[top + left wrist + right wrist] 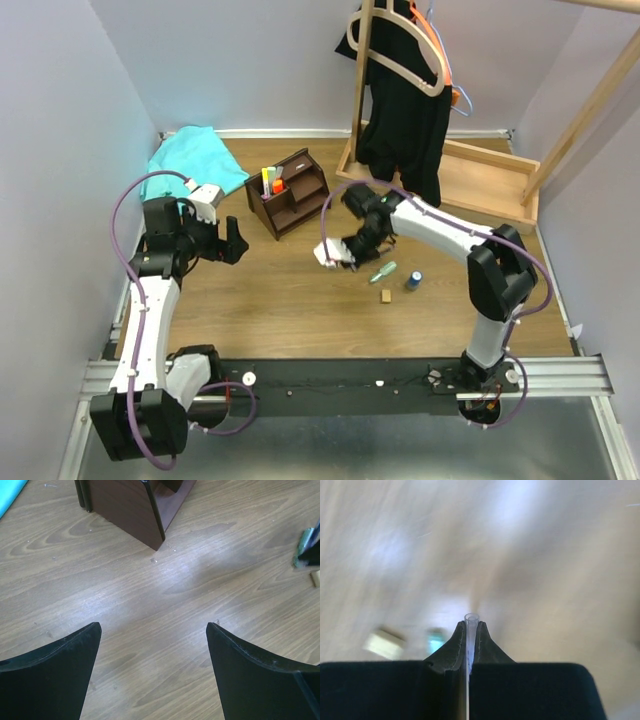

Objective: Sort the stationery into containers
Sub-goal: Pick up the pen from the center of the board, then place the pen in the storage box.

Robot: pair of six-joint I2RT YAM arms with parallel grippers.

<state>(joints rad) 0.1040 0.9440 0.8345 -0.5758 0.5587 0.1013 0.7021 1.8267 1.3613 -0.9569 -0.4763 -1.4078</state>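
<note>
I should lift and tilt my right gripper next, then lower the pen into the organizer's rear slot (269, 185), outward and to the gripper's left in the top view.
The dark brown organizer (292, 195) stands at the back of the table, with yellow and orange markers (270, 182) upright in a rear slot. Its corner shows in the left wrist view (130, 505). My right gripper (340, 258) hangs over the table right of the organizer. In the blurred right wrist view it (471, 626) is shut on a thin clear-ended pen (471, 617). A pale green marker (383, 271), a tan block (386, 296) and a small blue cylinder (413, 280) lie on the table by it. My left gripper (235, 243) is open and empty (153, 630).
A teal cloth (190, 158) lies at the back left. A light wooden stand base (480, 180) with a coat rack and a dark garment (405, 110) stands at the back right. The walls close in on both sides.
</note>
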